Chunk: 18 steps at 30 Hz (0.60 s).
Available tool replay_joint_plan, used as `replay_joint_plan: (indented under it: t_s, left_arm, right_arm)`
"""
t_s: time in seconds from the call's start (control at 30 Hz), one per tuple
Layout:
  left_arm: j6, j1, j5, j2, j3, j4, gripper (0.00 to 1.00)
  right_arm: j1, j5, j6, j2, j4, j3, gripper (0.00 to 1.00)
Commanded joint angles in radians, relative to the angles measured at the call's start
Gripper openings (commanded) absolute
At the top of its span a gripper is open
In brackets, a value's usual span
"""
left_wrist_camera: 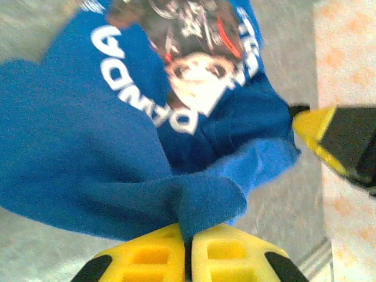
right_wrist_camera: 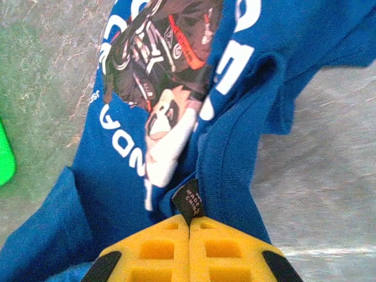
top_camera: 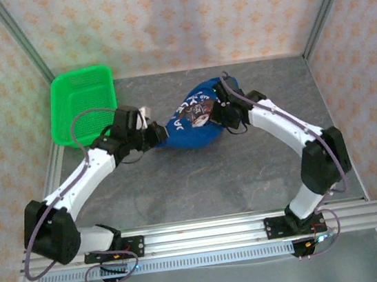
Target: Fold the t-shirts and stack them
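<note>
My right gripper draws the bunched shirt's collar back next, lowers it to the bare grey tabletop below and releases the cloth.
A royal-blue t-shirt [top_camera: 190,130] is held up above the middle of the table, its white lettering and dark graphic facing up. My left gripper [top_camera: 162,136] is at its left edge, shut on a fold of blue cloth [left_wrist_camera: 211,202] that rises between the yellow fingers [left_wrist_camera: 147,255]. My right gripper [top_camera: 218,113] is at the shirt's right side, shut on the cloth at the collar, where a small black label [right_wrist_camera: 189,202] sticks out from between the yellow fingers [right_wrist_camera: 229,249]. The printed graphic [right_wrist_camera: 167,70] spreads just ahead of that grip.
A green plastic basket [top_camera: 83,105] stands at the back left, close to my left arm. Grey tabletop [top_camera: 248,168] extends in front of the shirt toward the arm bases. Patterned walls enclose the table on three sides.
</note>
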<state>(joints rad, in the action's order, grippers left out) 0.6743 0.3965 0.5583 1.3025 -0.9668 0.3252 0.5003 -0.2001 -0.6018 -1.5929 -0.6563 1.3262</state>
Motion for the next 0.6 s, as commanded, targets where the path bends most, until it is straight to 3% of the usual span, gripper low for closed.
replay_joint_plan:
  t_s: [0.0,0.1,0.17,0.33,0.4,0.5,0.53,0.57]
  left_arm:
    - [0.05,0.095,0.0,-0.067,0.082,-0.131,0.15]
    - [0.058,0.188,-0.007,-0.09,0.129,-0.139,0.3]
    - [0.082,0.218,-0.016,-0.111,0.155,-0.138,0.5]
    - [0.118,0.213,-0.256,-0.218,0.141,0.001,0.85]
    - [0.128,0.189,-0.322,-0.2,0.091,0.069,0.87]
    - [0.102,0.131,-0.33,-0.097,0.012,0.131,0.87]
    - [0.077,0.112,-0.307,-0.05,-0.017,0.133,0.87]
    - [0.047,0.098,-0.286,0.0,-0.052,0.135,0.87]
  right_arm:
    - [-0.009,0.154,0.126,0.123,-0.113,-0.102,0.0]
    - [-0.019,0.193,0.126,0.254,-0.105,-0.238,0.0]
    - [-0.021,0.222,0.084,0.339,-0.093,-0.349,0.0]
    - [-0.031,0.252,-0.035,0.53,-0.034,-0.596,0.0]
    - [-0.035,0.256,-0.048,0.574,-0.026,-0.633,0.0]
    - [-0.045,0.272,-0.076,0.614,-0.039,-0.644,0.0]
    - [-0.047,0.271,-0.085,0.625,-0.049,-0.638,0.07]
    - [-0.049,0.26,-0.091,0.638,-0.055,-0.633,0.21]
